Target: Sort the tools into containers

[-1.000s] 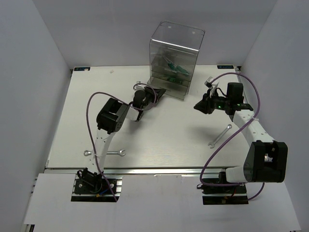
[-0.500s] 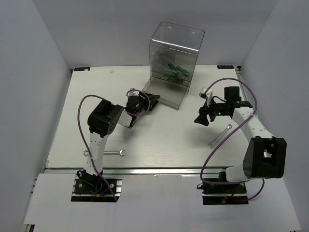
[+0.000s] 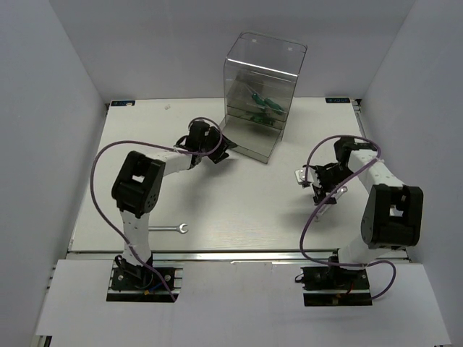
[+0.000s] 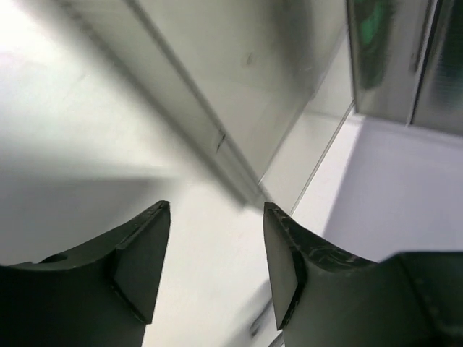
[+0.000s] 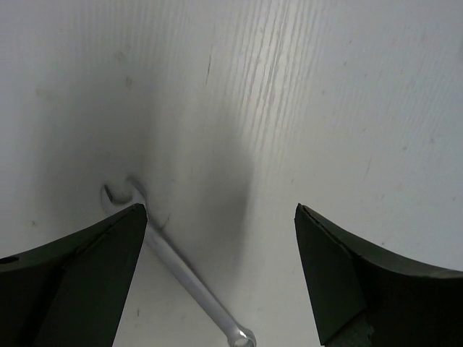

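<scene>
I should next lower my right gripper so its fingers are on both sides of the middle of the silver wrench's handle (image 3: 327,207) (image 5: 189,279) and close there, because the fingers are already wide open and empty above the silver wrench.
The containers are drawers of a tall clear cabinet (image 3: 262,79) at the back of the table. Green-handled screwdrivers (image 3: 262,105) lie inside it. My left gripper (image 3: 223,150) is low at the cabinet's left foot, open and empty. Its wrist view shows the clear wall (image 4: 239,87) just ahead and a green blur (image 4: 372,29) behind it. My right gripper (image 3: 318,189) points down at the table, wide open with nothing between its fingers. A silver wrench (image 5: 173,267) lies on the table beside that gripper's left finger (image 5: 108,260). A second wrench (image 3: 176,229) lies near the front edge, partly behind the left arm.
The left arm's purple cable (image 3: 108,155) loops out over the left of the table. The right arm's cable (image 3: 311,217) hangs down in front of its base. White walls close the table in on three sides.
Both grippers have opened. The left arm pulled the cabinet's bottom drawer open. The right gripper swung down and nearer, over the right-hand wrench.
</scene>
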Tool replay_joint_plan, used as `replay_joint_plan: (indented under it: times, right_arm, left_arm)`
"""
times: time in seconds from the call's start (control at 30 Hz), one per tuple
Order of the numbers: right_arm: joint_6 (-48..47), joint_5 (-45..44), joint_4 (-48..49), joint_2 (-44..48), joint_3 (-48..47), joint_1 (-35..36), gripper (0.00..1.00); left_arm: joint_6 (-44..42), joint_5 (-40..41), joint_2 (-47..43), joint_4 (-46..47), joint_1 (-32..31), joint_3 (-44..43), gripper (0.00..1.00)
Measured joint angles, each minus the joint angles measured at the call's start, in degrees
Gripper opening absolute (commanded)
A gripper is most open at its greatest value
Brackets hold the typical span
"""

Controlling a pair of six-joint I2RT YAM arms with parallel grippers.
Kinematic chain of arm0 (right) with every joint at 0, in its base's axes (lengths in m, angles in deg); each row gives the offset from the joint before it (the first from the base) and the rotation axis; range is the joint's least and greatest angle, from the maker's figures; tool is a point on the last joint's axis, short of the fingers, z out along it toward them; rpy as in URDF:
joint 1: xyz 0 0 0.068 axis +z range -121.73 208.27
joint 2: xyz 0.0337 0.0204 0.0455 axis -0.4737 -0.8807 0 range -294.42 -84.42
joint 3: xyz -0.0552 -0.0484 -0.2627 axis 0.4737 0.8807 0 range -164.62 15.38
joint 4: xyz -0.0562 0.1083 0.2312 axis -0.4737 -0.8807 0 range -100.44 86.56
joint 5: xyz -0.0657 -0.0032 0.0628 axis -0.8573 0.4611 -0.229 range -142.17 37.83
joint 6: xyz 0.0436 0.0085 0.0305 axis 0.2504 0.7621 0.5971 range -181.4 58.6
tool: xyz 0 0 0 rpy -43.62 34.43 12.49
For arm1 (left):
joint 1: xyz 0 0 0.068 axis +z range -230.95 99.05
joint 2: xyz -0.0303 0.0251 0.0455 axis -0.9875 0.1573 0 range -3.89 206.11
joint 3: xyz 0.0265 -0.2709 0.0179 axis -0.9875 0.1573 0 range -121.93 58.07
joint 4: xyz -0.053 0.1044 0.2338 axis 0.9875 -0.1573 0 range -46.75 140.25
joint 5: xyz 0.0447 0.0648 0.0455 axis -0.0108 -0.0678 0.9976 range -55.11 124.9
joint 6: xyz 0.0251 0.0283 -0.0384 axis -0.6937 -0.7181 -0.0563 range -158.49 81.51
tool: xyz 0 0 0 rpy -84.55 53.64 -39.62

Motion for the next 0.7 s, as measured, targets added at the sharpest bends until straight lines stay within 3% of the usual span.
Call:
replay_joint_plan:
  times: [0.4, 0.57, 0.7]
  right_arm:
    - [-5.95, -13.00, -0.35, -6.80, -1.84, -6.80, 0.84]
    - [-6.43, -17.35, 3.61, -9.62, -1.73, -7.43, 0.82]
    - [-6.58, -19.61, 6.60, -10.58, -0.83, -7.41, 0.80]
  left_arm:
    - [-15.72, 8.55, -22.93, -32.30, 4.11, 8.00, 0.87]
    - [-17.86, 13.62, -32.98, -38.66, 6.08, 13.60, 0.97]
    - [-18.27, 16.83, -40.04, -41.11, 6.47, 15.78, 0.97]
